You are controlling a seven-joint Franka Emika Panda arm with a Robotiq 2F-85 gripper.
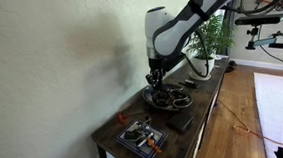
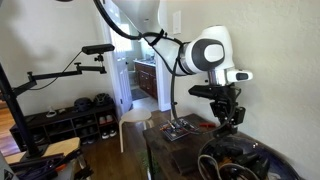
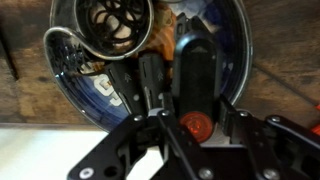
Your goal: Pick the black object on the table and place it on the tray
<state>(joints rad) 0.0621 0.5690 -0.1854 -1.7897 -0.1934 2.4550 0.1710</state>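
Note:
The gripper lowers the black object onto the tray's bottom below next, beside the dark pieces and clear of the metal bowl (image 3: 115, 25), and releases it there.
The black object (image 3: 195, 70) is a long dark bar with a round red button near its end. It sits between my gripper's fingers (image 3: 197, 112), which are shut on it. In the wrist view it hangs over the round dark-blue tray (image 3: 72, 88), which also holds a shiny metal bowl (image 3: 115, 25) and other small items. In both exterior views the gripper (image 1: 156, 82) (image 2: 228, 118) points down just above the tray (image 1: 170, 99) (image 2: 240, 160) on the dark wooden table (image 1: 193, 133). The held object is too small to make out there.
A small flat box of tools (image 1: 142, 137) lies near the table's front end, with a dark item (image 1: 182, 122) between it and the tray. A potted plant (image 1: 212, 39) stands at the far end. A wall runs along one side of the table.

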